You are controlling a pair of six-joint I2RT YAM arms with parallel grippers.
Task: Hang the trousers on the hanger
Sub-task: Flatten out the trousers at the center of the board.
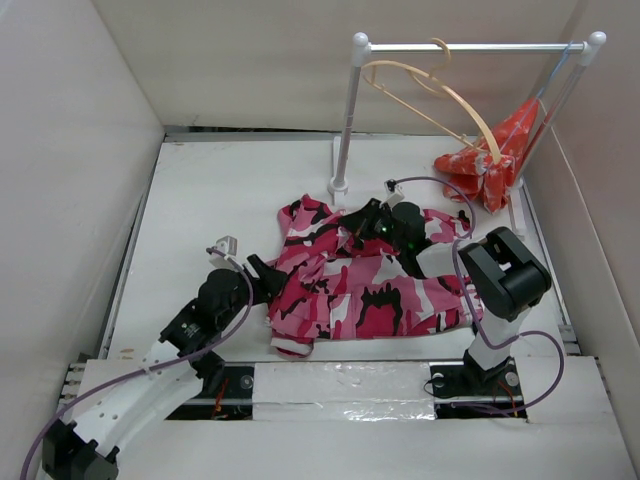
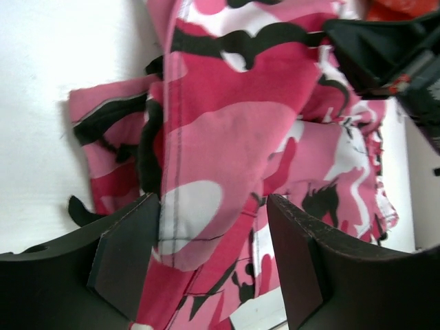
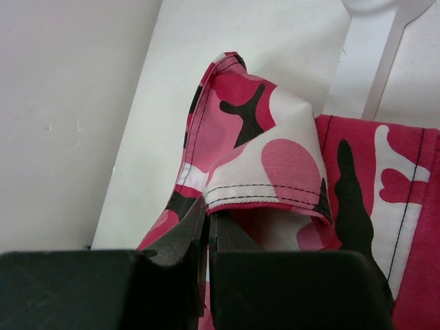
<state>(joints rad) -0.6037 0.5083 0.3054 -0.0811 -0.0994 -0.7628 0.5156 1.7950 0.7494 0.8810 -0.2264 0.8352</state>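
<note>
Next, my left gripper should move down a little and then draw its open fingers together on the thin fold of trousers, since that fold already lies between them.
The camouflage trousers (image 1: 360,285) lie crumpled on the white table between the two arms. My right gripper (image 1: 375,222) is at their far edge; in the right wrist view it (image 3: 210,220) is shut on a stitched edge of the trousers (image 3: 275,151), which folds up over the jaws. My left gripper (image 1: 262,280) is at the trousers' left side. In the left wrist view it (image 2: 213,254) is open, with a fold of the trousers (image 2: 234,124) lying between the fingers (image 2: 127,261). The beige wooden hanger (image 1: 430,90) hangs tilted on the rail at the back right.
The white metal rail (image 1: 470,46) with ball-topped posts stands at the back; its left post foot (image 1: 338,185) is just beyond the trousers and shows in the right wrist view (image 3: 371,41). A red-orange cloth (image 1: 490,160) hangs at the right post. White walls enclose the table.
</note>
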